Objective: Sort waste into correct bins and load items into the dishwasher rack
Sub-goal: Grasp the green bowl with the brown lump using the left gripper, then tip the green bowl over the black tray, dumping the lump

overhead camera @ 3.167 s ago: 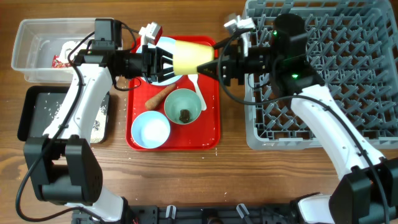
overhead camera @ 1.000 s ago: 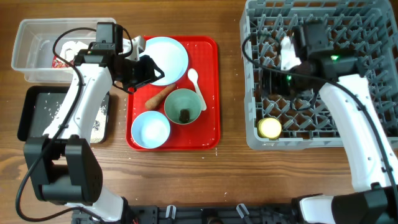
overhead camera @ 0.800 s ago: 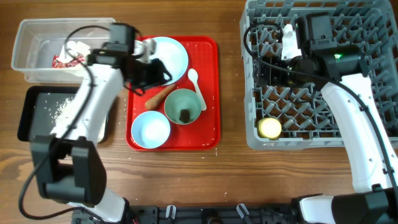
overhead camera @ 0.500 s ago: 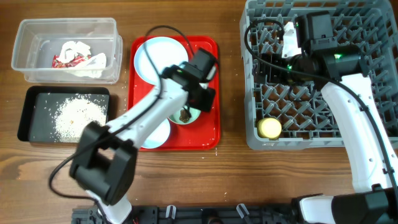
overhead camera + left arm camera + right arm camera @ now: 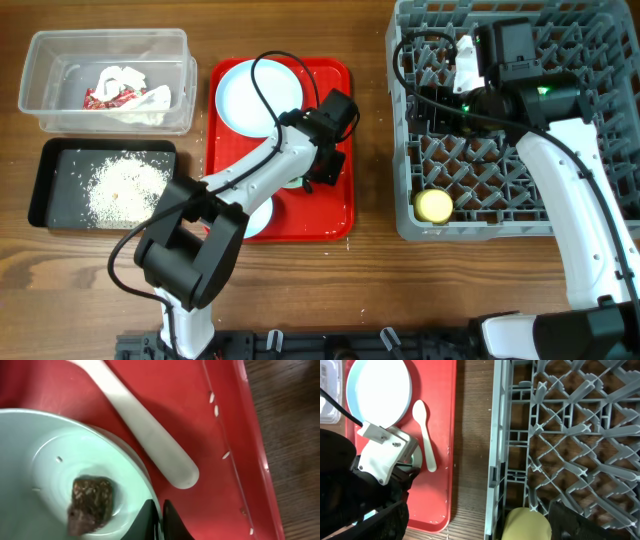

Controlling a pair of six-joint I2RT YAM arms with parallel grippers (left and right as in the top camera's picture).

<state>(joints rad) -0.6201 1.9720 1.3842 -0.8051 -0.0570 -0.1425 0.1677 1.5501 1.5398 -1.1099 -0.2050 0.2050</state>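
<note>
The black tray is to my left gripper's left in the overhead view, so I next need to lift that gripper, tip the bowl over the tray, then return and release the bowl.
My left gripper (image 5: 160,520) (image 5: 322,172) is shut on the right rim of the teal bowl (image 5: 45,450) on the red tray. A small brown lump (image 5: 90,504) lies in that bowl. The white spoon (image 5: 145,430) (image 5: 425,440) lies beside it, and several rice grains (image 5: 216,410) lie near the tray's edge. The pale blue plate (image 5: 250,90) sits at the tray's back. A light blue bowl (image 5: 256,216) shows partly under my arm. The carrot-like piece is hidden. My right gripper (image 5: 480,525) (image 5: 438,100) is open and empty over the grey rack (image 5: 590,130). The yellow cup (image 5: 434,206) sits in the rack's front left.
The red tray (image 5: 335,215) lies mid-table. The clear tub (image 5: 45,60) at the back left holds crumpled paper and a red wrapper (image 5: 115,88). The black tray (image 5: 45,190) in front of it holds rice (image 5: 120,185). Bare wood separates the red tray and the rack.
The yellow cup went from both grippers into the rack. My left arm came down to the teal bowl and closed on its rim. The right arm moved sideways and down, and its gripper opened wider.
</note>
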